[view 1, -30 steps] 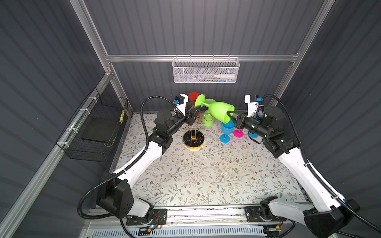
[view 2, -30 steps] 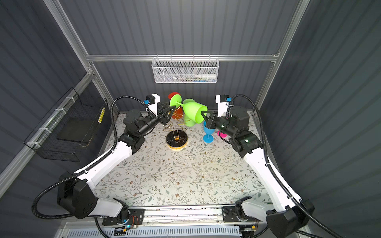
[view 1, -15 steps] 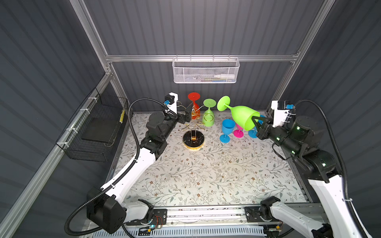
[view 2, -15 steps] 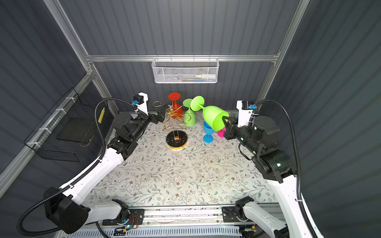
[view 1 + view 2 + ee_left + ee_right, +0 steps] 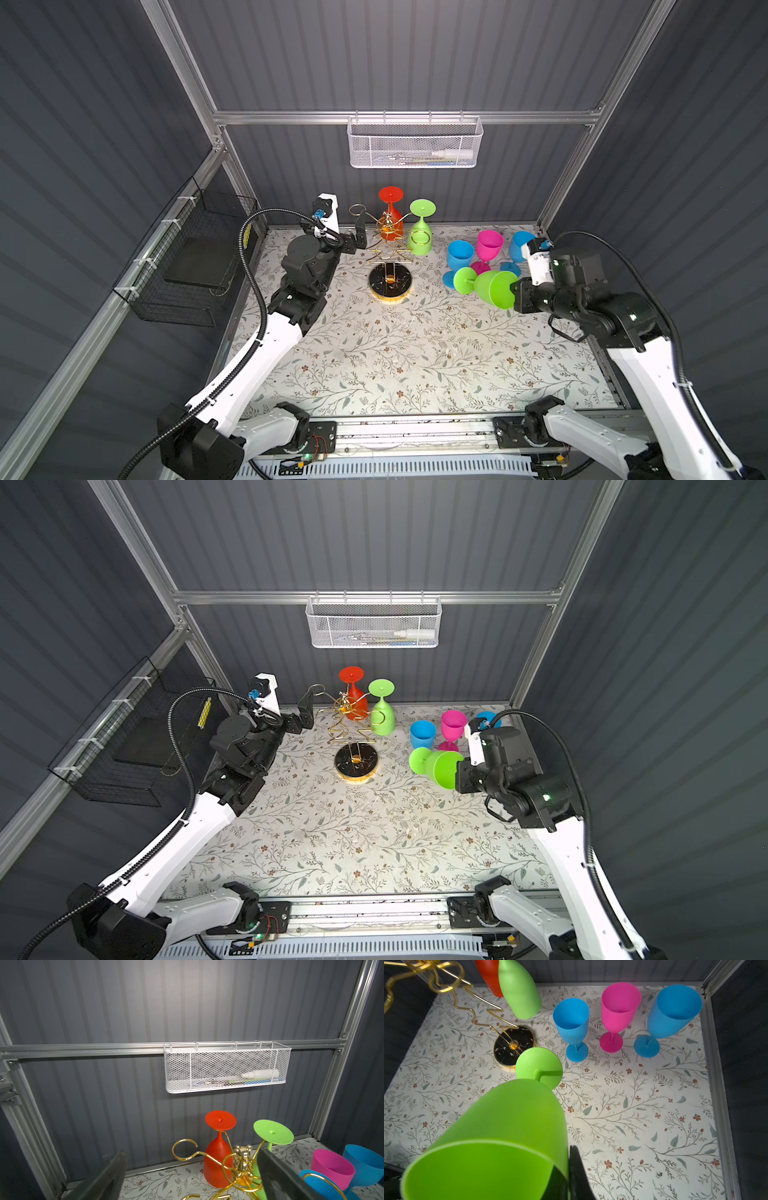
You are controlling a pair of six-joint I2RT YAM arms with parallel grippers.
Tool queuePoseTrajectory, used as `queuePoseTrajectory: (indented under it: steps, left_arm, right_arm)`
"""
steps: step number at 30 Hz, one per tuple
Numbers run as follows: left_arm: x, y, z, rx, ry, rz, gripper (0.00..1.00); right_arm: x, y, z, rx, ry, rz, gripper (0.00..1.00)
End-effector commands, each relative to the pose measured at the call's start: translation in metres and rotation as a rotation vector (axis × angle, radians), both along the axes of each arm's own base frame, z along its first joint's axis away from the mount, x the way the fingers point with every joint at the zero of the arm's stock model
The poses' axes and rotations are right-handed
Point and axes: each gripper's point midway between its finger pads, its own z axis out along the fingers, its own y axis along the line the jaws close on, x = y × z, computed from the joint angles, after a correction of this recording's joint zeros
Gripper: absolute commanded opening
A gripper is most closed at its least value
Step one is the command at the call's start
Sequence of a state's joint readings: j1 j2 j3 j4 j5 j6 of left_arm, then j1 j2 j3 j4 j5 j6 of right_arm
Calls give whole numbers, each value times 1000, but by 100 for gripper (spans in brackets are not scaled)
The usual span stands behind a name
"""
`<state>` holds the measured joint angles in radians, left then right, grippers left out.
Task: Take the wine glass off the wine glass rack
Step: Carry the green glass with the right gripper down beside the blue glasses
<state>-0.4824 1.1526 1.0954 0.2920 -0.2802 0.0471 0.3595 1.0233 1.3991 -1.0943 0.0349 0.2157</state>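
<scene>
The right gripper lowers to the bare tabletop before the blue glass by the rack next, turning the green glass upright, then releases it, since its foot points sideways.
The gold wire wine glass rack stands on its round black base at the back. A red glass and a green glass hang upside down on it. My right gripper is shut on the rim of another green wine glass, which lies tilted in the air right of the rack. In the right wrist view, one finger presses the outside of this glass. My left gripper is open and holds nothing, just left of the rack's ring arm.
Two blue glasses and a pink glass stand upright on the table behind the held glass. A white mesh basket hangs on the back rail. On the left wall hangs a black wire basket.
My right gripper has carried the green wine glass away from the rack, to the right and downward. The left gripper has opened and drawn back to the left.
</scene>
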Motion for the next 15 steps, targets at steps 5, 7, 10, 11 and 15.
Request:
queuePoseTrajectory:
  steps: [5,7,10,11,15]
  left_arm:
    - [-16,31,3,-7,-22,109,100]
    - [-17,32,2,-2,-17,112,100]
    - [-18,33,2,3,-9,112,100]
    - [-17,33,1,4,-7,111,100]
    - [-17,33,0,16,-2,114,100]
  right_arm:
    - [15,-1,-46,-132,189,-4,0]
    - [25,-1,-55,-164,212,-11,0]
    - [38,1,-68,-204,257,-8,0]
    - [44,2,-71,-216,267,-5,0]
    - [64,5,-85,-225,301,6,0]
